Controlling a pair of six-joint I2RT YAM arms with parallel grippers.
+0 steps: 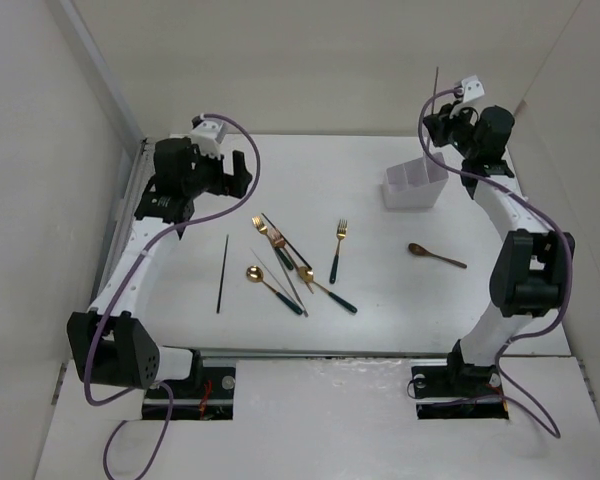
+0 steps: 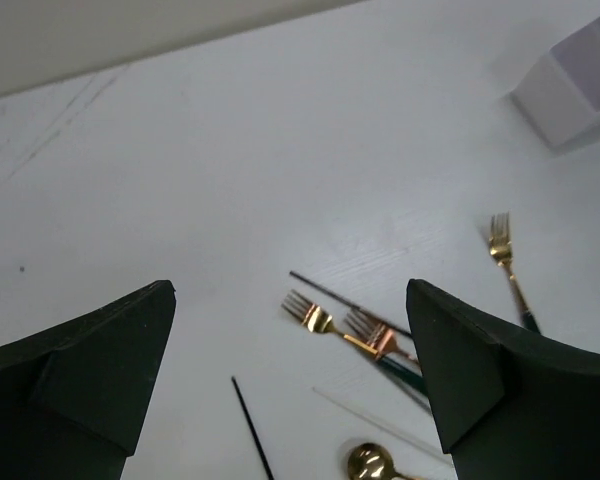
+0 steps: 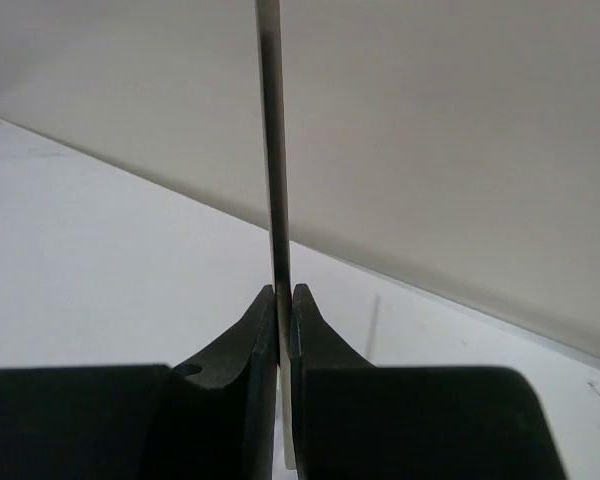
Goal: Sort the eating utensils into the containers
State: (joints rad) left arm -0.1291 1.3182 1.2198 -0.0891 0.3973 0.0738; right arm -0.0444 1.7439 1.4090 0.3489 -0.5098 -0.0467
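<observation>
My right gripper moves down toward the white divided container next, over the end section nearest its arm (image 1: 436, 167), since the upright chopstick still hangs high above that section's opening.
My right gripper (image 1: 436, 132) hangs above the white divided container (image 1: 413, 186) at the back right, shut on a thin chopstick (image 1: 437, 88) that points straight up. In the right wrist view the chopstick (image 3: 272, 150) is pinched between the closed fingertips (image 3: 284, 300). My left gripper (image 1: 242, 178) is open and empty at the back left. Its wrist view looks down between the wide fingers (image 2: 290, 350) at two gold forks (image 2: 310, 315), a dark chopstick (image 2: 252, 430) and a gold spoon (image 2: 370, 462). The other utensils lie mid-table: forks (image 1: 341, 236), spoons (image 1: 255, 273), a chopstick (image 1: 223, 272).
A brown spoon (image 1: 420, 250) lies alone right of centre, in front of the container. A pale stick (image 1: 278, 278) lies among the crossed forks and spoons. White walls close in the table at the back and on both sides. Purple cables loop from each arm.
</observation>
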